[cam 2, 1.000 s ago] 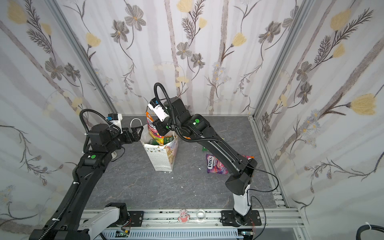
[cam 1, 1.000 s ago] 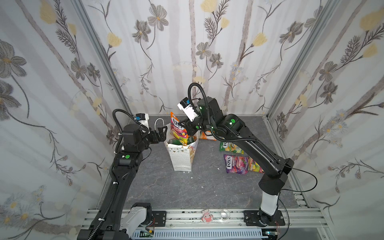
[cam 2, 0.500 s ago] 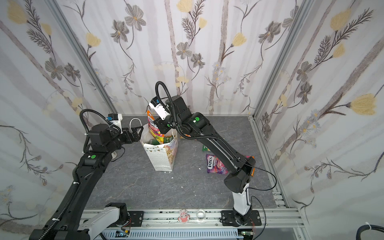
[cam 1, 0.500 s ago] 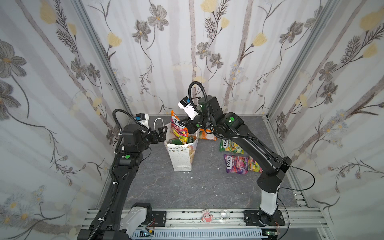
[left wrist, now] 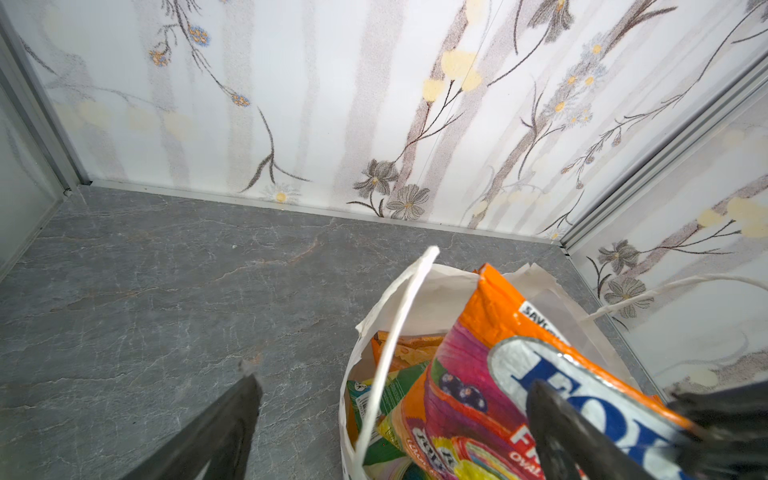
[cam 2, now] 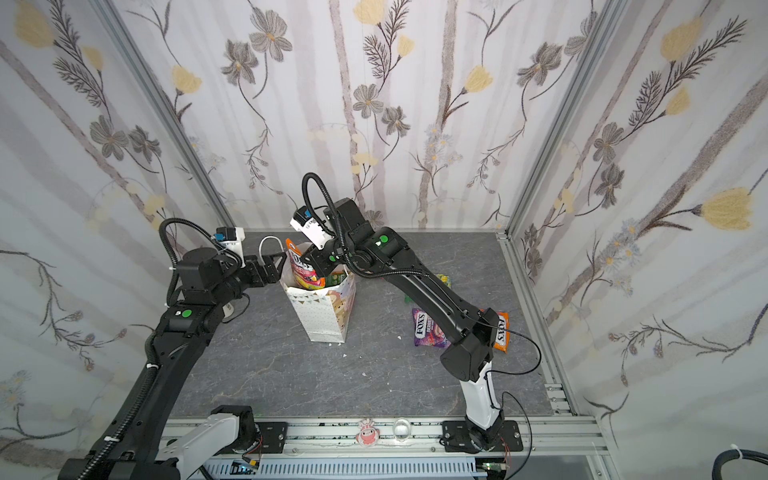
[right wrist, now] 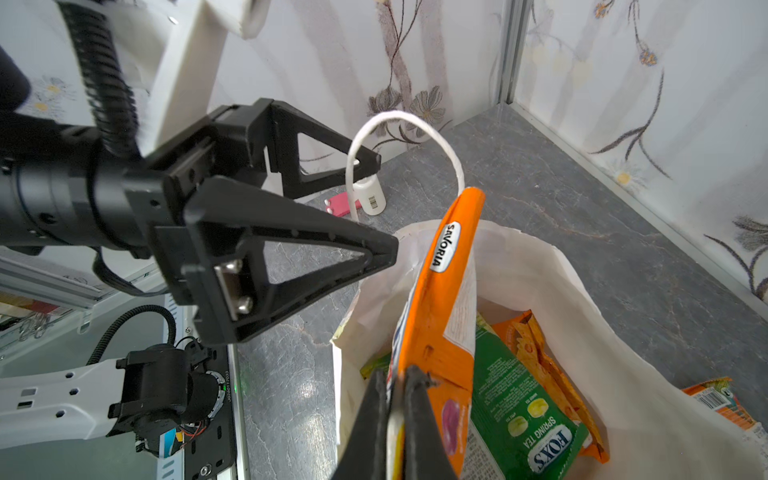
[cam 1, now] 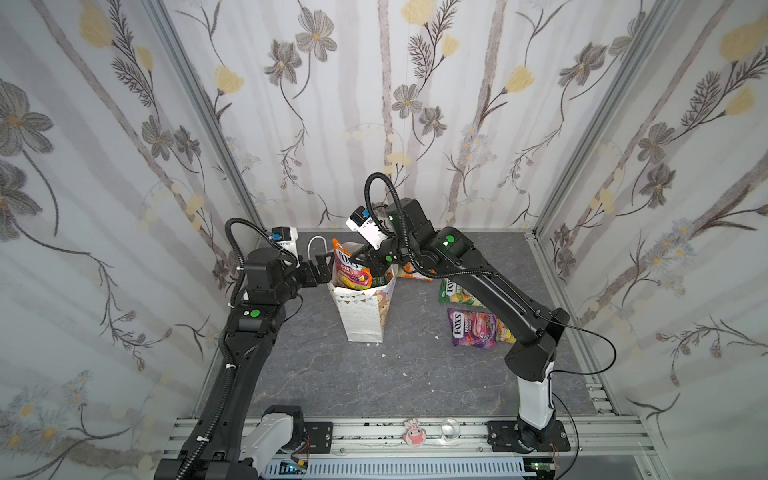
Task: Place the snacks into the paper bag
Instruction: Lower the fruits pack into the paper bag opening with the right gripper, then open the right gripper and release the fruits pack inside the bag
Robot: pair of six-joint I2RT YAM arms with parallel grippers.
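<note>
The orange FOX'S packet has its top above the bag's rim, so I will move my right gripper down into the opening of the white paper bag [cam 1: 362, 318] to release the packet.
The white paper bag [cam 1: 362, 318] [cam 2: 325, 318] stands open at the middle back of the table. My right gripper [right wrist: 392, 376] [cam 1: 365, 259] is shut on an orange FOX'S packet [right wrist: 440, 299] [cam 1: 351, 272] [cam 2: 305, 269], which stands partly inside the bag's mouth. A green FOX'S packet [right wrist: 523, 415] and an orange chips packet [right wrist: 536, 353] lie in the bag. My left gripper [left wrist: 392, 380] [cam 1: 324, 266] is open at the bag's left rim, one finger outside and one by the orange packet. A purple packet [cam 1: 471, 328] and a green-yellow packet [cam 1: 455, 291] lie on the table at the right.
Another orange packet [cam 2: 500, 330] lies by the right arm's elbow, and one more [cam 1: 409, 272] behind the bag. A small white bottle [right wrist: 371, 198] and a pink object [right wrist: 340, 204] sit behind the left gripper. Flowered walls close three sides.
My right gripper has lowered the orange packet a little further into the bag's mouth and shifted slightly left. The left arm has stayed where it was.
</note>
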